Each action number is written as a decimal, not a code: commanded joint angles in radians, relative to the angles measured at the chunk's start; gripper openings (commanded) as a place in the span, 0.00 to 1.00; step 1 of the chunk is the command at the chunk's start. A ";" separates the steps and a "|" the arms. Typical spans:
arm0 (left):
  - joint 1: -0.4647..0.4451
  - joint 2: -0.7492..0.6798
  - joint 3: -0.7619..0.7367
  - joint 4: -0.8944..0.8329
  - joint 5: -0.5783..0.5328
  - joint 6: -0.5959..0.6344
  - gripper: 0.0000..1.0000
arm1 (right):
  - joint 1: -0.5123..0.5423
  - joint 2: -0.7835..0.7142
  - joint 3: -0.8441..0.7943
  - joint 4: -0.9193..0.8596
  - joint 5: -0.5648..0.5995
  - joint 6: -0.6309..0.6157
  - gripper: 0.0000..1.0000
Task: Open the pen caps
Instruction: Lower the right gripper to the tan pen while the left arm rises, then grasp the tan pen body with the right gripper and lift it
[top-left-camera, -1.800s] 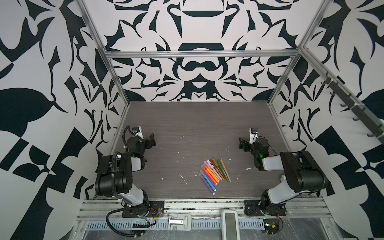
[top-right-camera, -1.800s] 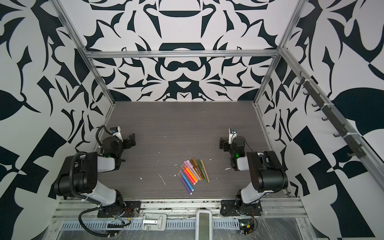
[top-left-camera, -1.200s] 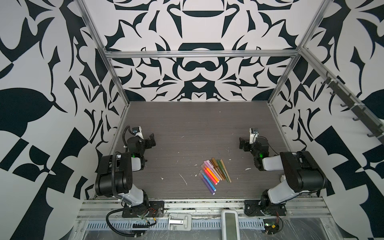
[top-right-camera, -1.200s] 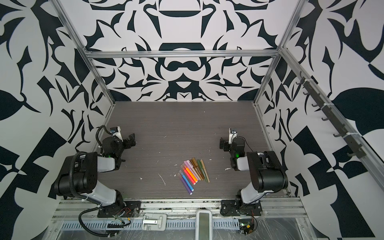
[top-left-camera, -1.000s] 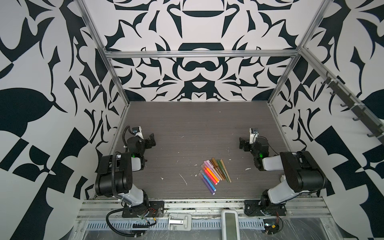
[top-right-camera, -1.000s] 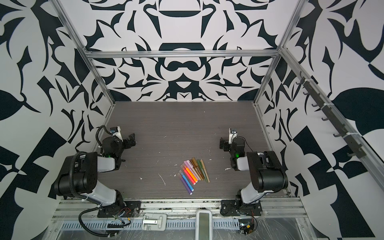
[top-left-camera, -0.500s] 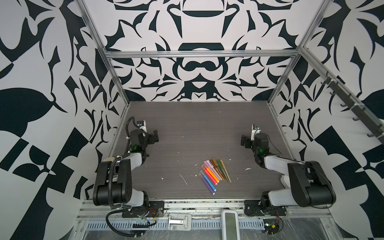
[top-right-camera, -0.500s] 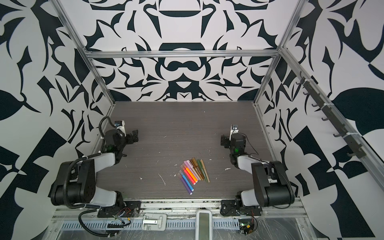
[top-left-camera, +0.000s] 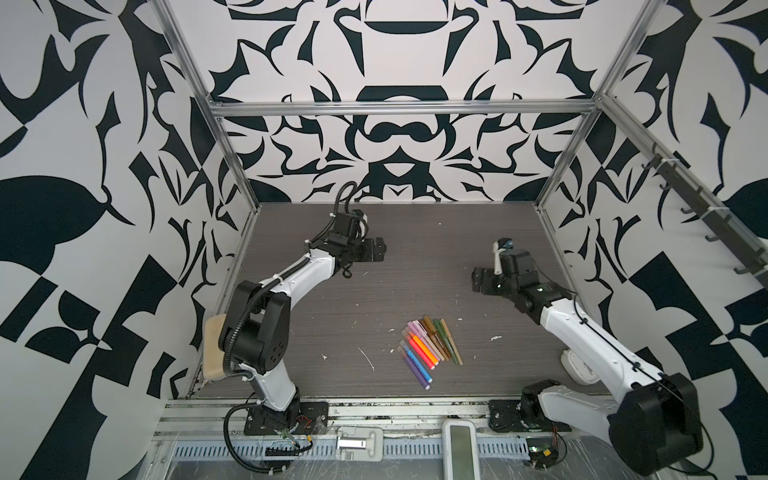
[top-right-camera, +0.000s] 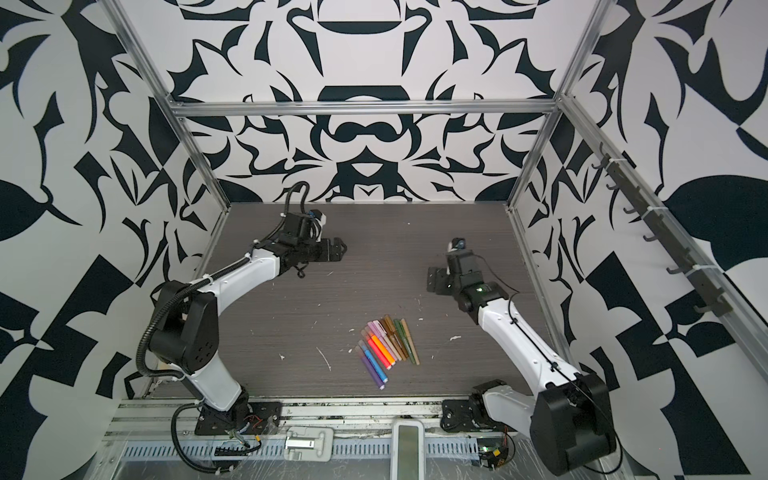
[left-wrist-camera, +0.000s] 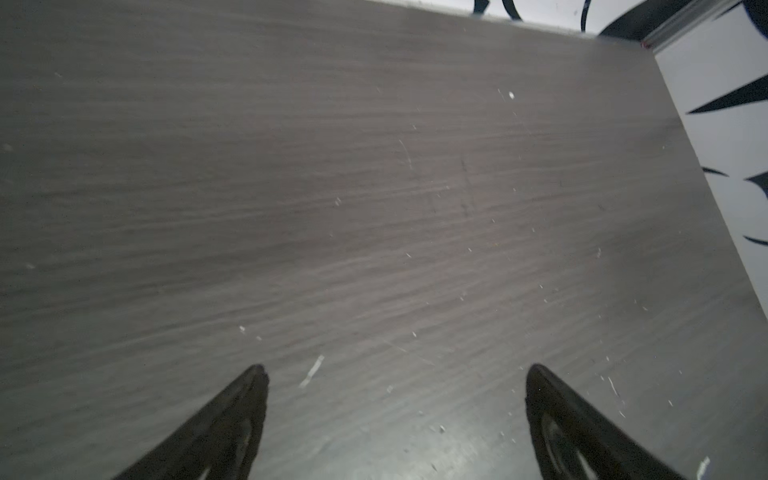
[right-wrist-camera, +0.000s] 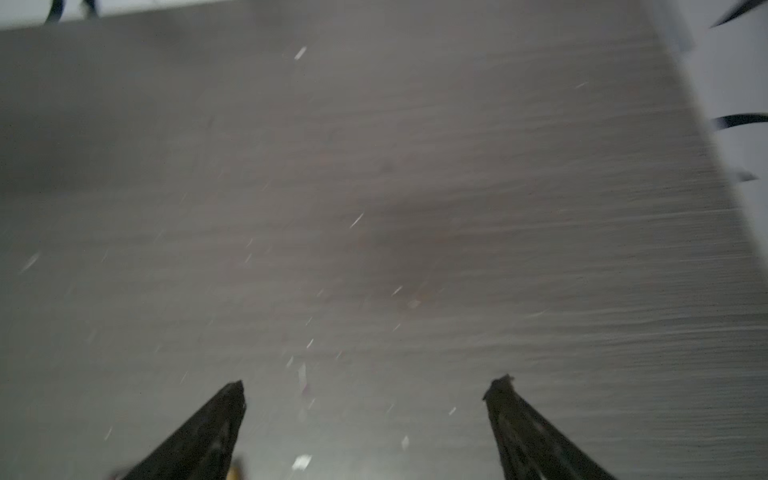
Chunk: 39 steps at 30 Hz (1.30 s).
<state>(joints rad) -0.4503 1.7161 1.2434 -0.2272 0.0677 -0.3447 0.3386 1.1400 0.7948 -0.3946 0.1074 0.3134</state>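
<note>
Next, my right gripper moves back and down to the tan pen's near end (top-left-camera: 459, 360), below it toward my base. Bare table lies only on the right side of that pen, and a green pen lies close on its left.
Several coloured pens (top-left-camera: 428, 347) (top-right-camera: 386, 347) lie side by side in a slanted row on the dark table, near its front middle. The pen caps (top-left-camera: 426, 323) look to sit on the pens' far ends, though they are small in both top views. My left gripper (top-left-camera: 380, 252) (top-right-camera: 338, 249) hovers far back on the left, open and empty, well away from the pens. My right gripper (top-left-camera: 478, 282) (top-right-camera: 432, 282) hangs behind and to the right of the row, open and empty. The wrist views show each gripper (left-wrist-camera: 397, 368) (right-wrist-camera: 369, 382) over bare table, with a bit of a pen at the bottom edge of the right one.
A beige oblong case (top-left-camera: 214, 353) lies against the left wall behind the left arm's base. A white object (top-left-camera: 577, 365) sits by the right arm near the right wall. White flecks (top-left-camera: 368, 357) dot the table (top-left-camera: 415, 232).
Both arms have unfolded from beside their bases and reached out over the table, the left towards the back, the right towards the middle. The pens have not moved.
</note>
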 joint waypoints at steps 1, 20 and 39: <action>-0.074 -0.019 0.049 -0.228 -0.102 -0.058 0.99 | 0.166 -0.028 0.014 -0.279 -0.029 0.027 0.76; -0.110 -0.096 0.038 -0.399 -0.239 -0.204 0.99 | 0.482 0.111 -0.131 -0.341 -0.038 0.310 0.32; -0.084 -0.166 -0.039 -0.373 -0.270 -0.322 0.99 | 0.482 0.165 -0.172 -0.276 -0.047 0.350 0.32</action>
<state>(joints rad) -0.5446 1.5829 1.2243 -0.5819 -0.1905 -0.6315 0.8181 1.2831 0.6270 -0.6582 0.0269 0.6334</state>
